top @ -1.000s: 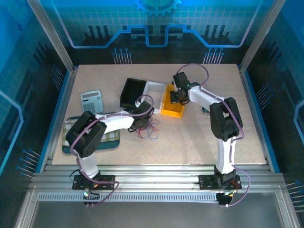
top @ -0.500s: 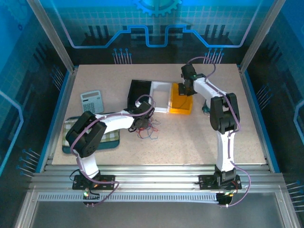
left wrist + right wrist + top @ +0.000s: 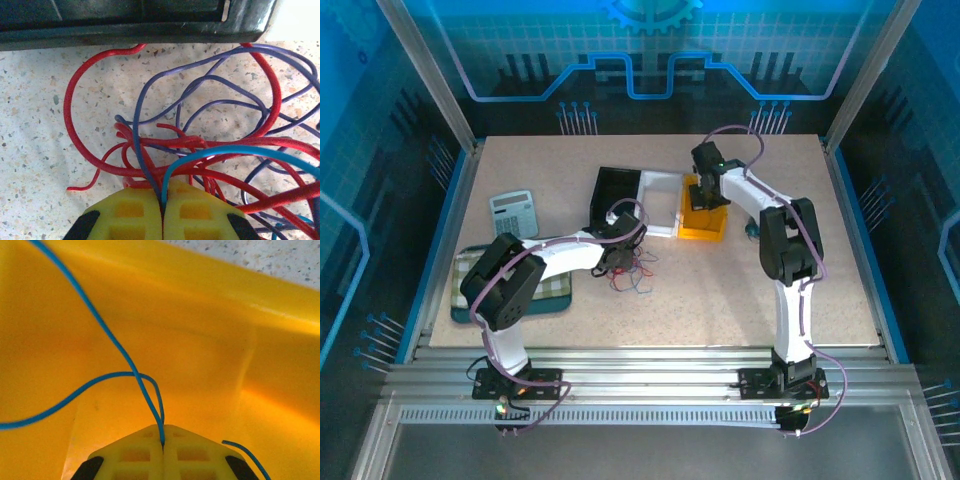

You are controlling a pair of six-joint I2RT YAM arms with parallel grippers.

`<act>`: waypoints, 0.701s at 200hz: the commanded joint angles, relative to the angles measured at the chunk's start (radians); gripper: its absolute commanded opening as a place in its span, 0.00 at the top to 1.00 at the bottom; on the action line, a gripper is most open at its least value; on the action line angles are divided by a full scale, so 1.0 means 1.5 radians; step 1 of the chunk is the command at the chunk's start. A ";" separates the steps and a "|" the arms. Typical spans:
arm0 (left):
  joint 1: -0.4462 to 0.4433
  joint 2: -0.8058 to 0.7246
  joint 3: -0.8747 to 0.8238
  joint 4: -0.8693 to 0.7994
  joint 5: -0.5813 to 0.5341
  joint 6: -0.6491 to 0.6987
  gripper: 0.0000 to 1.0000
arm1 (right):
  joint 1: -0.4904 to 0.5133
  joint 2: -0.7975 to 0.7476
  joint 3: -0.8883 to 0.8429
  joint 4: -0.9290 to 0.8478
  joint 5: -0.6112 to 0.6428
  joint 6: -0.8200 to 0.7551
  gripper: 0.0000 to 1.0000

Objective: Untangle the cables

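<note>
The bottom of the yellow bin is below my right gripper, so my right gripper should lower its fingers a little deeper inside the bin's sides and let go of the blue wire there.
The cables lie tangled on the table as thin red, blue-purple and light blue loops. My left gripper sits at their left edge. Its yellow jaws are shut on a dark blue strand and a light blue strand. My right gripper reaches down into the yellow bin. Its jaws are shut on a thin blue wire that loops across the bin's yellow wall.
A black bin and a white bin stand in a row left of the yellow one; the black bin's edge is just behind the tangle. A calculator and a green checked cloth lie at the left.
The three bins shifted right and squared up into a row. My right gripper swung right with the yellow bin, then eased back left. The left arm stayed put.
</note>
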 commanded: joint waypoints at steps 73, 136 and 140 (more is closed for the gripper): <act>-0.006 0.010 0.008 -0.016 0.008 -0.001 1.00 | -0.005 -0.008 -0.004 -0.056 0.046 0.034 1.00; -0.007 0.012 0.011 -0.015 0.009 0.000 1.00 | 0.001 0.024 0.015 -0.083 0.014 0.046 1.00; -0.007 0.012 0.011 -0.015 0.009 0.000 1.00 | 0.002 0.024 0.014 -0.082 0.014 0.045 1.00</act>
